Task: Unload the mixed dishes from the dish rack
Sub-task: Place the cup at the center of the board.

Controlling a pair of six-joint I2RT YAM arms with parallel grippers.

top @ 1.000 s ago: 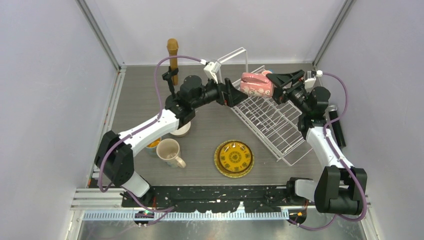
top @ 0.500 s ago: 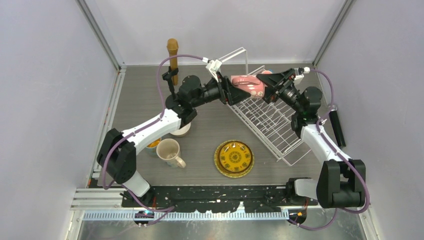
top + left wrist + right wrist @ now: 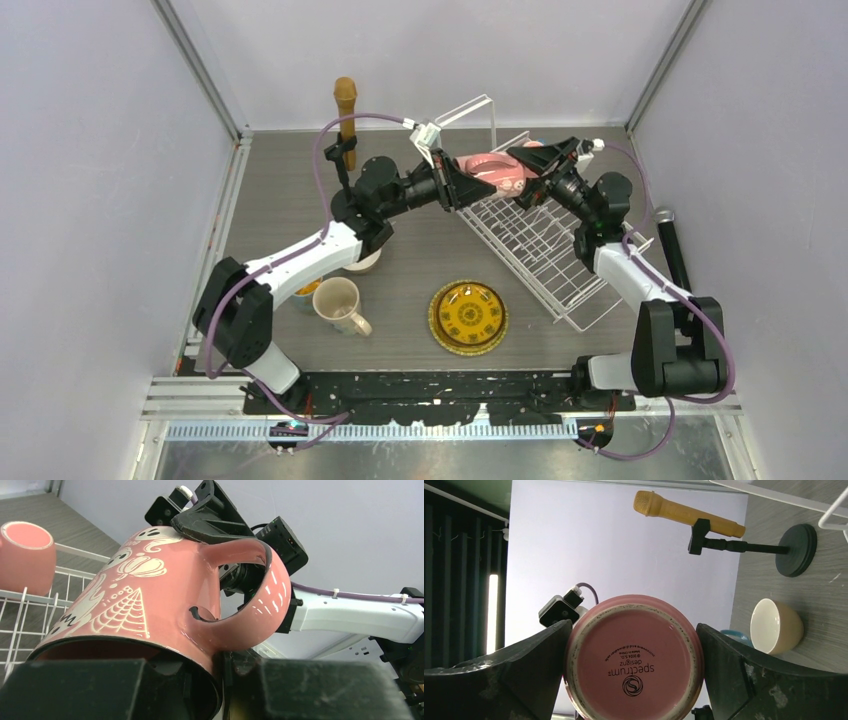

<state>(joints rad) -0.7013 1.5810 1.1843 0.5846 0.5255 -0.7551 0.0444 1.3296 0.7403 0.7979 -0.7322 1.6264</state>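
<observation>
My left gripper will move back next, tilting and going down to release the mug, because bare tabletop [image 3: 406,288] beside the yellow-orange plate is below and back from the gripper.
A pink mug [image 3: 490,168] with white patterns hangs on its side above the far end of the white wire dish rack [image 3: 545,250], held between both arms. My left gripper [image 3: 462,185] is shut on its rim beside the handle, one finger inside the mug [image 3: 150,595] and one outside [image 3: 222,665]. My right gripper [image 3: 527,165] spans the mug's base [image 3: 634,660], with both fingers [image 3: 539,665] against its sides. A second pink mug [image 3: 25,555] rests on the rack wires [image 3: 80,553].
On the table lie a yellow-orange plate [image 3: 468,317], a cream mug [image 3: 338,303], a yellow-lined cup [image 3: 308,288] and a beige bowl [image 3: 774,625]. A brown microphone [image 3: 345,100] stands at the back left. A dark stick-shaped object [image 3: 675,250] lies right of the rack.
My right arm carried the pink mug leftward to the left gripper. The left gripper, open a second ago, has closed on the mug's rim.
</observation>
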